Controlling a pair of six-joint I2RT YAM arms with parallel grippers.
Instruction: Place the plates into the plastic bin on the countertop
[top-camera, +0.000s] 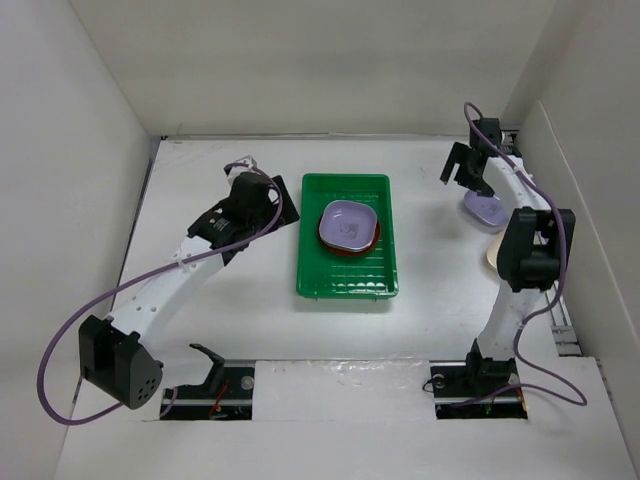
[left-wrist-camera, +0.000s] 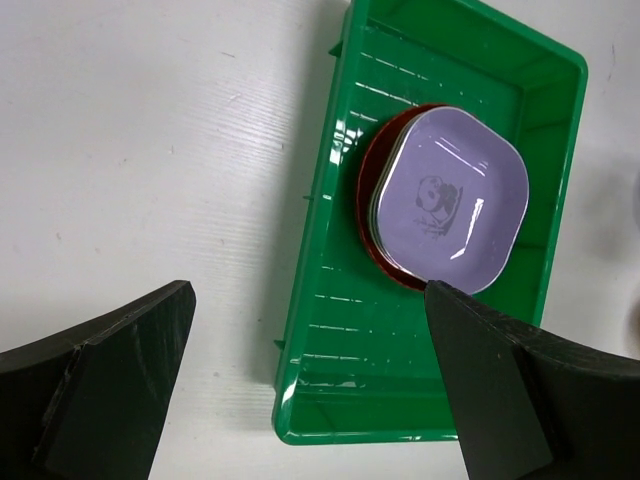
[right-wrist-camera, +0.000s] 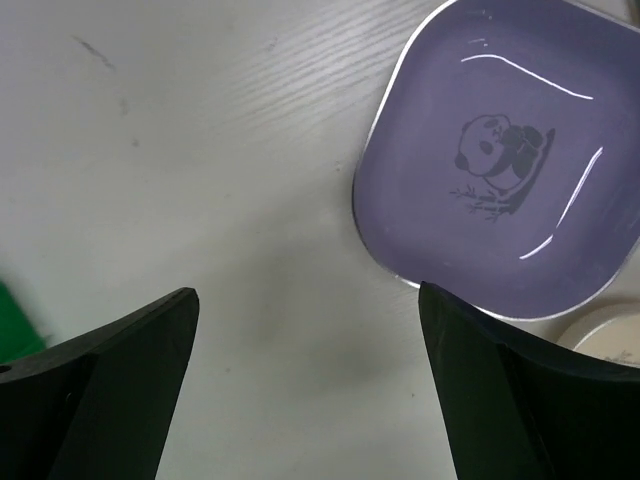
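Note:
My right gripper lowers and shifts next onto the second lavender dish's rim facing the bin, because only empty countertop lies beside that rim.
The green plastic bin (top-camera: 345, 270) sits mid-countertop. In it is a stack: a lavender dish (top-camera: 348, 222) on a red-brown plate (top-camera: 350, 248). In the left wrist view the bin (left-wrist-camera: 330, 340), the lavender dish (left-wrist-camera: 450, 195) and the red-brown rim (left-wrist-camera: 366, 200) show. My left gripper (top-camera: 272, 192) (left-wrist-camera: 308, 295) is open and empty above the bin's left edge. A second lavender dish (top-camera: 487, 208) (right-wrist-camera: 500, 150) lies on the countertop at the right, with a cream dish (top-camera: 491, 256) (right-wrist-camera: 610, 330) beside it. My right gripper (top-camera: 462, 170) (right-wrist-camera: 308, 295) is open and empty, just left of that dish.
White walls close in the countertop (top-camera: 220, 300) on the left, back and right. The right arm's body (top-camera: 530, 250) hides part of the cream dish. A corner of the bin (right-wrist-camera: 15, 320) shows at the left of the right wrist view.

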